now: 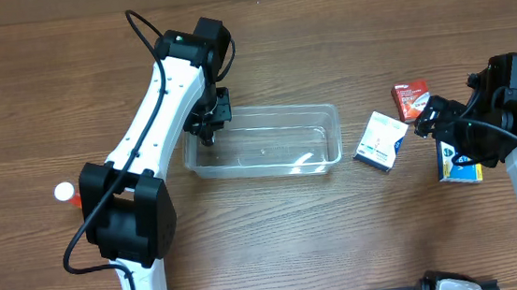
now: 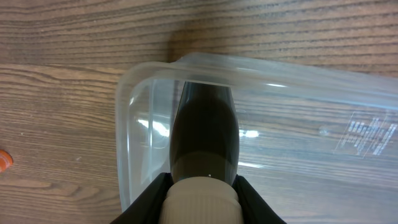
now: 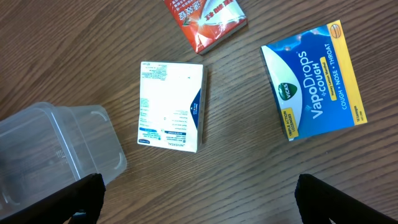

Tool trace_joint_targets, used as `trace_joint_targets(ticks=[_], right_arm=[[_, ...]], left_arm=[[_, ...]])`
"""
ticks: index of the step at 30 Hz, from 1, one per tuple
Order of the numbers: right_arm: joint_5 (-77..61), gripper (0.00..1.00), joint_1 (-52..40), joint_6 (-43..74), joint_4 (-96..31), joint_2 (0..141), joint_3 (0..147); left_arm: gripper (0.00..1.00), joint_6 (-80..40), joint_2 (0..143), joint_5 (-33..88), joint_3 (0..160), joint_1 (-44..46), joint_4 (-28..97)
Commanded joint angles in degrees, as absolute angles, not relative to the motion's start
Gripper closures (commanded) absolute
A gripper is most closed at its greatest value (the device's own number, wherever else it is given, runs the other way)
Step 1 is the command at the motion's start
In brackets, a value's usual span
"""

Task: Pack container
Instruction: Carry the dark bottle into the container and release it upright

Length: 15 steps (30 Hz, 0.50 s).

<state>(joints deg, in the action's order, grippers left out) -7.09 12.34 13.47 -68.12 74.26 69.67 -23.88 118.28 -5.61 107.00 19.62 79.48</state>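
Observation:
My left gripper brings the dark bottle down deeper between the container's sides next, at the container's end nearest the small orange item, then lets it go.
The clear plastic container (image 1: 319,135) lies in the middle of the table; it also shows in the left wrist view (image 2: 311,118) and the right wrist view (image 3: 56,143). My left gripper (image 1: 208,131) is shut on a dark bottle with a cream ribbed cap (image 2: 205,143), held over the container's left end, its far end past the rim. My right gripper (image 3: 196,199) is open and empty, above the table and boxes to the right of the container. A white box (image 1: 380,141) (image 3: 171,106) lies just right of the container.
A red packet (image 1: 412,100) (image 3: 208,18) and a blue VapoDrops box (image 1: 457,165) (image 3: 314,81) lie at the right. A small orange item with a white cap (image 1: 66,193) lies at the far left; its orange edge shows in the left wrist view (image 2: 5,160).

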Motion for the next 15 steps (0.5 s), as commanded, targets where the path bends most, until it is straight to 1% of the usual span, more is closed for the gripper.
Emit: trace_joint_targets(ticks=[1,7,8,9,10,11,12,15], right_arm=[[-7.25,0.00,12.40,13.34,-67.81,73.76,70.46],[-7.25,0.00,12.40,13.34,-67.85,73.76,70.46],[-7.25,0.00,12.40,13.34,-67.85,73.76,70.46],[-7.25,0.00,12.40,13.32,-67.83,73.76,70.46],[-7.25,0.00,12.40,13.32,-67.83,73.76,70.46],[-7.25,0.00,12.40,13.34,-67.81,73.76,70.46],[-7.22,0.00,12.40,13.34,-67.81,73.73,70.46],[-7.22,0.00,12.40,13.32,-67.81,73.76,70.46]], left_arm=[[0.96,-26.00,119.24,-6.87,108.01,19.40,79.15],[0.95,-25.93,122.41,-7.70,108.01,19.40,77.87],[0.94,-25.96,122.98,-7.66,108.01,19.40,77.91],[0.91,-25.89,123.37,-7.66,108.01,19.40,78.04],[0.85,-25.80,123.57,-7.66,108.01,19.40,78.19],[0.75,-25.76,123.68,-7.68,108.01,19.40,78.26],[0.67,-25.74,123.68,-7.68,108.01,19.40,78.24],[0.50,-25.71,123.68,-7.68,108.01,19.40,78.24]])
